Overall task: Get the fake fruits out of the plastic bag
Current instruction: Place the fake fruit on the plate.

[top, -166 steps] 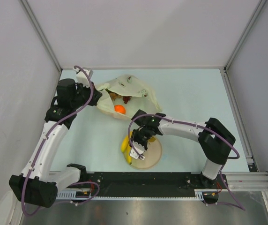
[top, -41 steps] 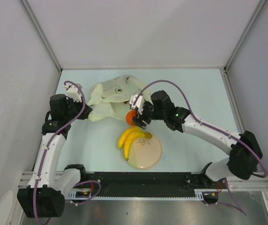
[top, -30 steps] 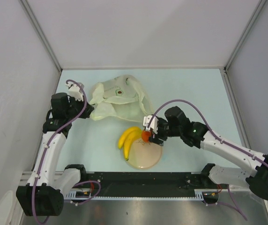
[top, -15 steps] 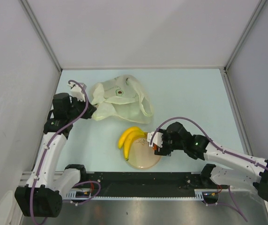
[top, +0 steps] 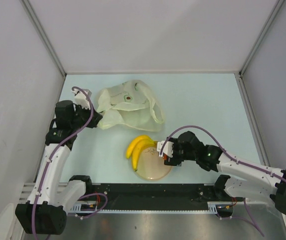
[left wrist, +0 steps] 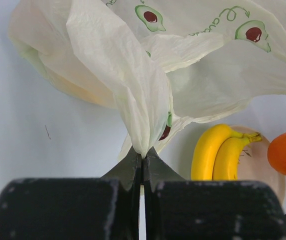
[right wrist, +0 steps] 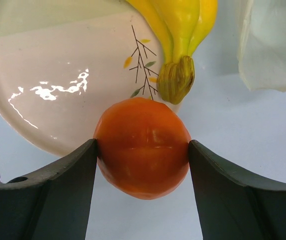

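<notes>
I should move my right gripper to the left in the top view next, then down to let go of the orange on the plate [top: 150, 172] beside the bananas, because that spot is empty.
The pale yellow plastic bag [top: 128, 106] with avocado prints lies at the back left; it also shows in the left wrist view [left wrist: 193, 65]. My left gripper [top: 94, 120] is shut on a fold at the bag's left edge [left wrist: 142, 150]. My right gripper [top: 165, 154] is shut on the orange [right wrist: 142, 147] and holds it over the right rim of the beige plate [top: 150, 172]. The yellow banana bunch [top: 139, 148] lies across the plate's left rim, and shows in both wrist views [left wrist: 218, 152] [right wrist: 180, 30]. Other fruits are hidden inside the bag.
The beige plate [right wrist: 43, 80] with a twig print sits near the front edge between the arm bases. Grey walls close in the table on three sides. A black rail [top: 148, 192] runs along the front.
My right gripper carried the orange from the bag's mouth down to the plate's right rim and has nearly stopped there. My left gripper kept its hold on the bag's edge.
</notes>
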Motion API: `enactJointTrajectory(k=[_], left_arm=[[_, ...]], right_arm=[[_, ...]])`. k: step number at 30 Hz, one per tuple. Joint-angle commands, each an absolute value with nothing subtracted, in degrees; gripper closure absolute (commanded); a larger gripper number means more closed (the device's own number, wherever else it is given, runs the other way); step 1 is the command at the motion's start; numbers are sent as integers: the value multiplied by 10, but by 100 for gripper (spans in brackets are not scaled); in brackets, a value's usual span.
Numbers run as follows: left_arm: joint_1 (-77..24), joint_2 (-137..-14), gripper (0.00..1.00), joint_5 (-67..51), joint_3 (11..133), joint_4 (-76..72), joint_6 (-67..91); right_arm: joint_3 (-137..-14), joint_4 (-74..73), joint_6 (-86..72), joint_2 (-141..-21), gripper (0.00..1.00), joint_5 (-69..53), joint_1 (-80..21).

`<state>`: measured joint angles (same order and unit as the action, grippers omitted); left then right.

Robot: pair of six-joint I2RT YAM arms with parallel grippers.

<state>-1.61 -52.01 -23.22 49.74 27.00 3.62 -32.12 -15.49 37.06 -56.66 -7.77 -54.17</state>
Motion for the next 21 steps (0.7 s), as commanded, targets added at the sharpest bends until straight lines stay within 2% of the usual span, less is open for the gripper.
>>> enactJointTrajectory(k=[1,12,21], left_arm=[[-19,-508,100,-241,510,263,38],[-20,-519,100,-258,505,262,50],[-20,-504,99,-258,494,265,62]], right_arm=[[-325,-114,349,-557,100,-76,-550],[-336,-6,315,-622,100,-182,-577],[-330,141,284,-724,100,-194,-622]])
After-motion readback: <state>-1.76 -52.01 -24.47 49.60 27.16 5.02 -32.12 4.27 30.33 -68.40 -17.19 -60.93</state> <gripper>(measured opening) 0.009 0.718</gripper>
